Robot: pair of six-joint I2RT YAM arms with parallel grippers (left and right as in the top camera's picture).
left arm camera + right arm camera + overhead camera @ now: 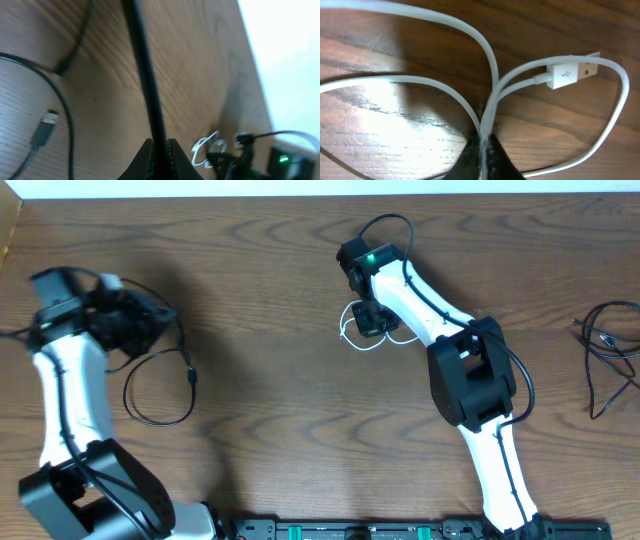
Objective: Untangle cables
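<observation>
Next, my left gripper moves down past the black plug toward the white cable, as the bare wood has open room to lay the black cable.
A black cable lies in a loose loop at the left, its plug end to the right of the loop. My left gripper is shut on this cable just above the loop. In the left wrist view the black cable runs straight up out of the closed jaws of my left gripper, and its USB plug rests on the wood. The white cable is coiled mid-table. My right gripper is shut on its crossing strands, with the white USB plug lying beyond. A second black cable lies far right.
The wooden table ends at a pale edge along the back. Thicker black arm cables run along both arms. In the left wrist view, the right gripper and the white cable show in the distance.
</observation>
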